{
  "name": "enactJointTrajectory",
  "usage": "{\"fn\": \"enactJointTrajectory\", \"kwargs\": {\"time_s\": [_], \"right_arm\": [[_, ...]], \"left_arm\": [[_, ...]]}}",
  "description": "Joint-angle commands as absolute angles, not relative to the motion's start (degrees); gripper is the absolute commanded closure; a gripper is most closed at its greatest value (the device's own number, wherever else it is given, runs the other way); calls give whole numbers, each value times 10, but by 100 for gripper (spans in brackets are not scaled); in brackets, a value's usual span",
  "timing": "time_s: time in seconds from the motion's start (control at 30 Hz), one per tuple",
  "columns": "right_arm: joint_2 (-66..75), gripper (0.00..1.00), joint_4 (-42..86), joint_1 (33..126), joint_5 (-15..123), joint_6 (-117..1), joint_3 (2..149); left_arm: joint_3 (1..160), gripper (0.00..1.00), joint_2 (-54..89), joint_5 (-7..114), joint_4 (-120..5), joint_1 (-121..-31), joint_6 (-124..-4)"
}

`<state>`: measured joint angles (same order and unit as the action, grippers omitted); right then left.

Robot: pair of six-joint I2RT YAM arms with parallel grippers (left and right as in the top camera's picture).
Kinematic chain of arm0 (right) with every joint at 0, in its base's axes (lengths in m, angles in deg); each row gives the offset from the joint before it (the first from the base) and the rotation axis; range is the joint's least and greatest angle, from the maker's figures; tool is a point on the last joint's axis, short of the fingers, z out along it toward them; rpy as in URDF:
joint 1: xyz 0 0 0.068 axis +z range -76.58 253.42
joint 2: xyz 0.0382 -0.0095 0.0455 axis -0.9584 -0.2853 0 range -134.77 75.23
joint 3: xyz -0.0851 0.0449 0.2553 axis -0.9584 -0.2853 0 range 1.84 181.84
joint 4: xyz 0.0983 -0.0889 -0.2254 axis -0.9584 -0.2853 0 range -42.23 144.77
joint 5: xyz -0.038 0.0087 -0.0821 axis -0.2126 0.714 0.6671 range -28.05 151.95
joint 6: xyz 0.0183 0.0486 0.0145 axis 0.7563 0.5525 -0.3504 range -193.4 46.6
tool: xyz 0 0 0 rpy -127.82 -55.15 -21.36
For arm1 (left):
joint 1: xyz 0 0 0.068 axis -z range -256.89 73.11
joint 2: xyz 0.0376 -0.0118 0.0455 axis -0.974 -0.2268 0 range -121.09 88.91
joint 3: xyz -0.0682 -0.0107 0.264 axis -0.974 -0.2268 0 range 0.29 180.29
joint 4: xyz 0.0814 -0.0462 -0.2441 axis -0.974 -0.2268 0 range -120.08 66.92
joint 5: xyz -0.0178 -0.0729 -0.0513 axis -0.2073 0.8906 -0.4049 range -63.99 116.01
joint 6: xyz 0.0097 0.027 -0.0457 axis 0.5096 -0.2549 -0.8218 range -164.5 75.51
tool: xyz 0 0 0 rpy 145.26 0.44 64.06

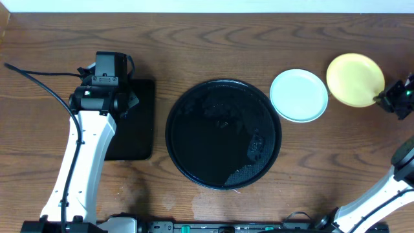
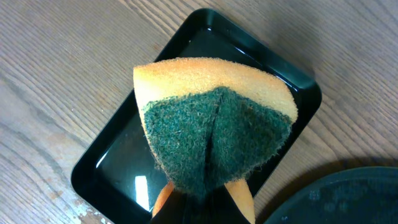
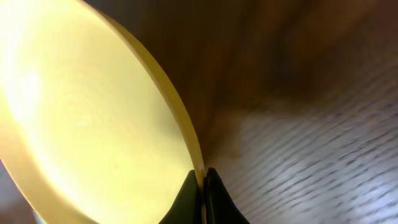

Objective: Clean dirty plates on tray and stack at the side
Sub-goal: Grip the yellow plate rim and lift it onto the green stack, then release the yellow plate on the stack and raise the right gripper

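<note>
My left gripper will next move down to the bottom of the small rectangular black tray (image 1: 127,133) (image 2: 129,163) and let go of the sponge there, because that tray is below the gripper.
The round black tray (image 1: 178,107) sits mid-table, wet and with no plate on it. To its right, on the wood tabletop, lies a pale mint-blue plate (image 1: 298,95), and a pale yellow plate (image 1: 352,77) lies just beyond it. My right gripper (image 1: 386,99) is shut on the yellow plate's right rim (image 3: 186,134), with the edge pinched between the fingertips (image 3: 203,177). My left gripper (image 2: 202,202) is shut on a yellow sponge with a green scouring face (image 2: 214,134). It holds the sponge above the small rectangular black tray (image 2: 112,162). In the overhead view the left gripper (image 1: 127,100) hides the sponge.
The small rectangular black tray (image 1: 139,129) lies left of the round tray, under the left arm (image 1: 81,162). A cable (image 1: 39,81) runs across the far left of the table. The round tray's rim (image 2: 348,186) shows at the lower right of the left wrist view.
</note>
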<state>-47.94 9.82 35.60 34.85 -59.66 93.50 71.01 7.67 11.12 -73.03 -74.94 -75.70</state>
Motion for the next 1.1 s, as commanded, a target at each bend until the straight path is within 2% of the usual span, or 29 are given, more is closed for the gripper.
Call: {"fn": "enactJointTrajectory", "kwargs": {"time_s": [0.0,0.13,0.3,0.63,0.83,1.07], "right_arm": [[-424,99,98,364,304,-615,937],[-400,99,81,376,291,-627,937],[-402,99,60,448,310,-653,934],[-423,99,93,627,577,-553,911],[-437,99,87,638,596,-547,911],[-437,99,23,633,593,-568,911]], "left_arm": [[707,92,72,110,-732,-752,-750],[707,92,73,110,-732,-752,-750],[707,92,73,110,-731,-752,-750],[707,92,73,110,-732,-752,-750],[707,92,72,110,-732,-752,-750],[707,92,72,110,-732,-752,-750]]}}
